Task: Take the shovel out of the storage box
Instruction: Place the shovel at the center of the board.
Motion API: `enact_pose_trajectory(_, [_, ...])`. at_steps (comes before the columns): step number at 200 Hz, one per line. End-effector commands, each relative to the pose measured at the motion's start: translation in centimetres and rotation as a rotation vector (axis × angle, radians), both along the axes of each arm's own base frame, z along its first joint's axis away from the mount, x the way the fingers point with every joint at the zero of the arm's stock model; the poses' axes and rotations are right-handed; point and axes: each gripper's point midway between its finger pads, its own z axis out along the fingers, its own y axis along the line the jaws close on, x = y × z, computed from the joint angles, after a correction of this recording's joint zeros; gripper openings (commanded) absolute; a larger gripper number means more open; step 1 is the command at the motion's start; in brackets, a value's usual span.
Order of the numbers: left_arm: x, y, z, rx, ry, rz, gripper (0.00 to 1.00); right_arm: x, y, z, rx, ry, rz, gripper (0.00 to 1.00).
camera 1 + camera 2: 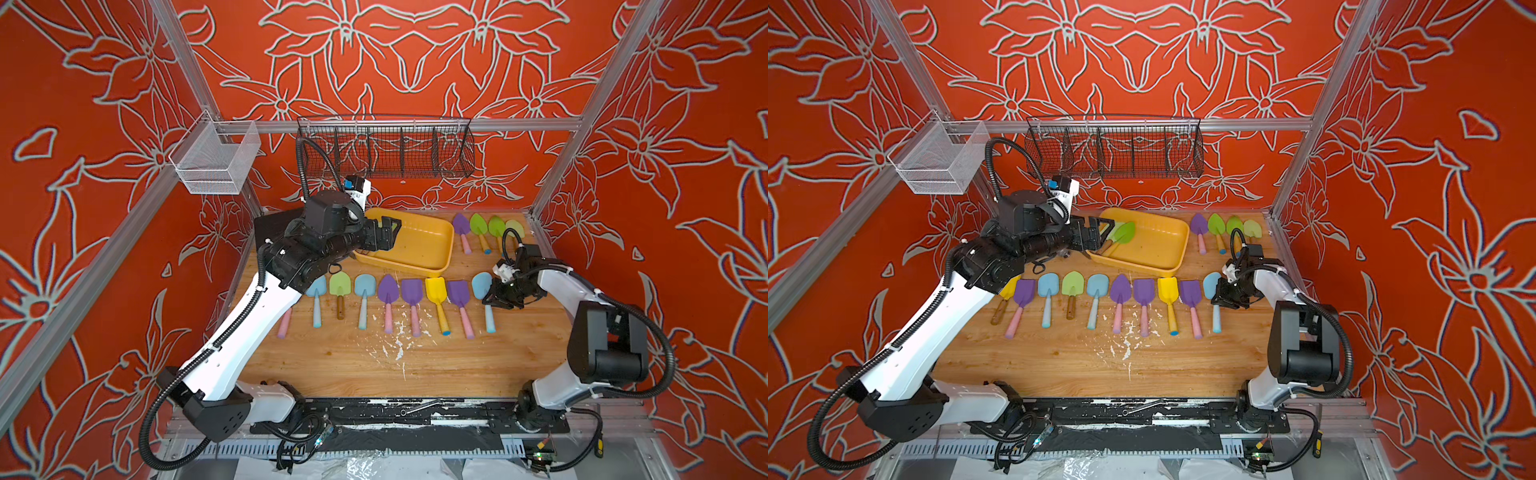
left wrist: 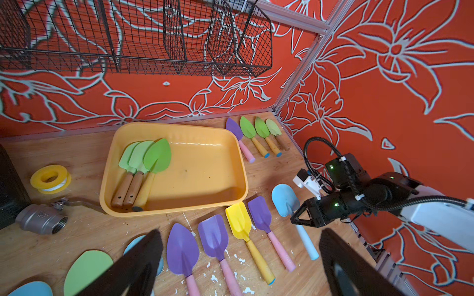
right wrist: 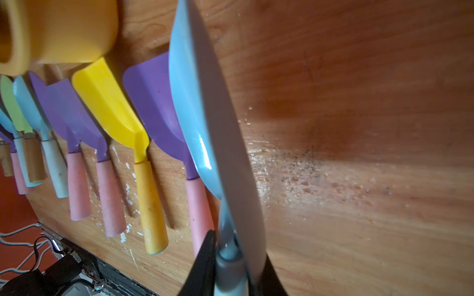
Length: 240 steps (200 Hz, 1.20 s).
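Observation:
The robot's right gripper will next move down toward the bare tabletop beside the nearest purple shovel and release the light blue shovel's neck, because that spot lies below the gripper.
The yellow-orange storage box (image 1: 424,245) (image 1: 1154,245) (image 2: 205,174) (image 3: 64,33) sits at the back of the wooden table. Three green shovels (image 2: 157,156) (image 1: 1123,232) lie side by side at its left end, handles toward the front. My left gripper (image 1: 384,237) (image 1: 1100,235) (image 2: 241,264) hovers open at that left end, above the shovels, with nothing between its fingers. My right gripper (image 1: 492,301) (image 1: 1219,299) (image 3: 228,246) is shut on the neck of a light blue shovel (image 1: 482,284) (image 2: 282,200) (image 3: 189,102). That shovel is at the right end of the front row, blade turned on edge.
A row of several coloured shovels (image 1: 411,291) lies in front of the box, and several more (image 1: 488,226) lie at the back right. A black wire basket (image 1: 386,149) and a white mesh basket (image 1: 216,162) hang on the frame. A yellow tape roll (image 2: 50,179) and a metal valve (image 2: 41,219) lie left of the box.

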Motion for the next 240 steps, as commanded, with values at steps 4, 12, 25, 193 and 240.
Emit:
enact_pose_trajectory(4, [-0.4,0.9,0.2,0.012,-0.024,0.02,0.96,0.0,-0.9,-1.1,-0.049,0.04,0.025,0.0])
enact_pose_trajectory(12, [-0.4,1.1,0.2,0.013,-0.025,0.025,0.96,0.1,-0.7,-1.3,-0.041,0.044,0.026,0.0])
enact_pose_trajectory(25, [-0.6,1.3,0.1,0.014,-0.029,0.032,0.96,0.0,-1.0,-1.9,-0.054,0.057,0.025,0.0])
enact_pose_trajectory(193, [-0.6,1.6,-0.6,0.011,-0.024,0.037,0.96,1.4,-1.5,-3.9,-0.082,0.08,0.034,0.25])
enact_pose_trajectory(240, [-0.5,1.6,-0.9,0.005,-0.025,0.039,0.96,1.4,-2.2,-3.7,-0.122,0.082,0.038,0.41])
